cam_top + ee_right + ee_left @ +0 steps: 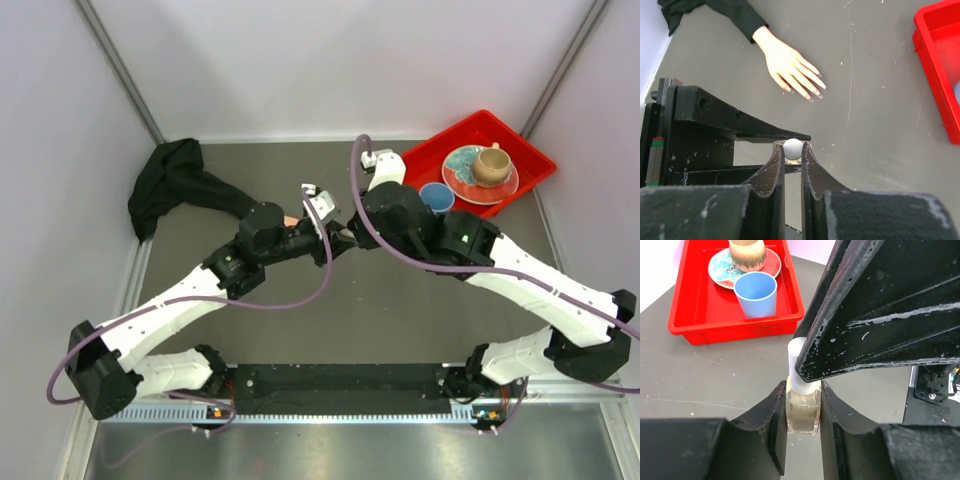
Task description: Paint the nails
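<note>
Next, my right gripper moves to the right in the top view, lowers the bottle and releases, since the tabletop by the red tray's near corner [436, 280] is bare.
A pink-beige mannequin hand [790, 66] with a black sleeve [715, 12] lies palm down on the grey table; its small dark nails [811, 98] point toward the red tray. In the top view the hand [290, 221] is mostly hidden under the left arm. My left gripper [802, 415] is shut on the body of a small tan nail polish bottle [802, 412]. My right gripper [793, 150] is shut on the bottle's white cap [793, 148], above the left gripper's fingers [765, 134]. Both grippers meet at mid-table [345, 240], the bottle held above the surface.
A red tray [530, 160] at the back right holds a patterned plate [462, 168], a tan mug [490, 163] and a blue cup [435, 197]. The black sleeve [165, 185] bunches at the back left. A black rail [340, 385] runs along the near edge.
</note>
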Controlling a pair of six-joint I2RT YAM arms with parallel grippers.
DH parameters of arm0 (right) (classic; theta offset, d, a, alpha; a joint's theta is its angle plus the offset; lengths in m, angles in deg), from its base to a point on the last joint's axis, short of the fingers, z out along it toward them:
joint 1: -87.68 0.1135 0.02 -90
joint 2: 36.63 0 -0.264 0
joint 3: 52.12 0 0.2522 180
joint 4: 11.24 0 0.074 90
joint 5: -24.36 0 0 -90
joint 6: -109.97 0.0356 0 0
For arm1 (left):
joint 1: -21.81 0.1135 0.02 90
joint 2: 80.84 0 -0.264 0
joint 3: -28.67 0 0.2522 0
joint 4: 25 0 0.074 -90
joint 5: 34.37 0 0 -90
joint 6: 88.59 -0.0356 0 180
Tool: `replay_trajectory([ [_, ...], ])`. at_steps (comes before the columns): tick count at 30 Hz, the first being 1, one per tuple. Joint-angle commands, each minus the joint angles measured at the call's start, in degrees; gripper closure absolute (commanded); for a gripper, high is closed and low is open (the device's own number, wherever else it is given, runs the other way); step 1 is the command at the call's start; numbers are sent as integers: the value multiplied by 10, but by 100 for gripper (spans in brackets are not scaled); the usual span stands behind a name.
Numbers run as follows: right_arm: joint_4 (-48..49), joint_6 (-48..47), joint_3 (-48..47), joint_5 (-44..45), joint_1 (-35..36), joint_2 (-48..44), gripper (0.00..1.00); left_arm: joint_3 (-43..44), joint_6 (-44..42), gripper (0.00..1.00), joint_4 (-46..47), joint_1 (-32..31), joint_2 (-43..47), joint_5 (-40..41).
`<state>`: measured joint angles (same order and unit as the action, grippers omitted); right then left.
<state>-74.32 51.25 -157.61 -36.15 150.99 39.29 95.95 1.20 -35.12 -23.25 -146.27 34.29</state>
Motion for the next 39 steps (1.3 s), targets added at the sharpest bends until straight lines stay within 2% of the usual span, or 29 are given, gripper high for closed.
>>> replay_trajectory([
  [1, 1, 7, -15, -22, 23, -14, 100, -11, 0, 89, 62, 9, 14, 28],
  [2, 4, 2, -13, -25, 20, -17, 100, -19, 0, 79, 57, 9, 23, 22],
  [3, 11, -6, -9, -31, 13, -22, 100, -23, -1, 64, 44, 9, 29, 19],
  [5, 14, -11, 8, -41, 1, -40, 100, -30, -1, 52, 25, 10, 52, 18],
  [6, 14, -17, 16, -41, -5, -49, 100, -32, -1, 18, 9, 10, 62, 23],
  [7, 12, -19, 35, -41, -24, -56, 100, -36, -1, 1, -1, 11, 83, 24],
  [14, 11, -45, 146, -18, -121, -136, 100, -32, -19, 1, -64, 13, 157, 61],
  [17, 14, -16, 232, 22, -175, -164, 100, -33, -14, 1, -69, 13, 170, 66],
  [20, 29, 51, 322, 79, -219, -193, 100, -42, -7, 2, -58, 13, 178, 82],
  [24, 68, 125, 427, 162, -226, -231, 100, -68, 19, 3, -15, 13, 195, 111],
  [27, 78, 158, 462, 199, -226, -227, 100, -83, 28, 3, 2, 13, 205, 113],
  [31, 63, 226, 482, 246, -226, -195, 97, -90, 32, 5, -1, 14, 207, 112],
  [39, 117, 258, 502, 260, -226, -117, 97, -99, 39, 5, 1, 13, 217, 108],
])
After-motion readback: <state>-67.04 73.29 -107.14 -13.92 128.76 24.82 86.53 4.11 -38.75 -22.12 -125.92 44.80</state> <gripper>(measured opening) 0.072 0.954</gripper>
